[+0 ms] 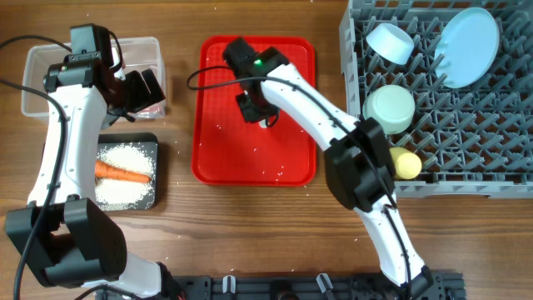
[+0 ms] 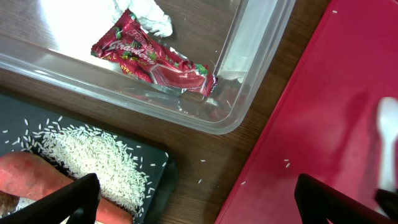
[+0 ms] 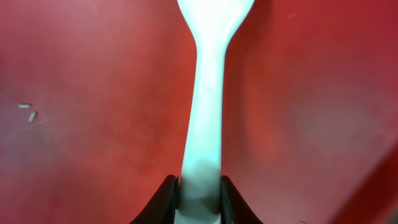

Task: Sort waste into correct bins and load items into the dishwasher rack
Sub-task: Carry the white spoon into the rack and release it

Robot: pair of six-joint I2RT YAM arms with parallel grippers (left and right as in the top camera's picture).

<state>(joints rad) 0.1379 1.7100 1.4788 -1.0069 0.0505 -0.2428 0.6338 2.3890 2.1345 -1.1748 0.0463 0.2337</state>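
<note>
I need to lift my right gripper next and move it across to the rack gap between the bowls and the plate, then release there. The gap is to its right in the overhead view.
My right gripper point(image 1: 265, 117) is over the flat red tray point(image 1: 225, 150) and shut on a small white plastic piece point(image 3: 208, 93), spoon-shaped, held just above the tray; my fingers point(image 3: 199, 193) pinch its narrow end. My left gripper point(image 1: 146, 92) is open and empty, hovering point(image 2: 199, 199) near the front right corner of the clear tub. The red-and-white wrapper point(image 2: 155, 59) lies in the clear tub point(image 1: 33, 58). The carrot point(image 1: 125, 174) and rice point(image 1: 125, 154) lie in the black tray point(image 1: 155, 140). The plate point(image 1: 468, 46), two bowls point(image 1: 390, 42) point(image 1: 390, 108) and the yellow cup point(image 1: 405, 163) sit in the rack point(image 1: 466, 167).
A crumpled white paper point(image 2: 146, 12) lies in the tub beside the wrapper. A few stray rice grains lie on the wood point(image 2: 202, 162) and on the red tray point(image 3: 28, 111). The white piece shows at the left wrist view's right edge point(image 2: 388, 143).
</note>
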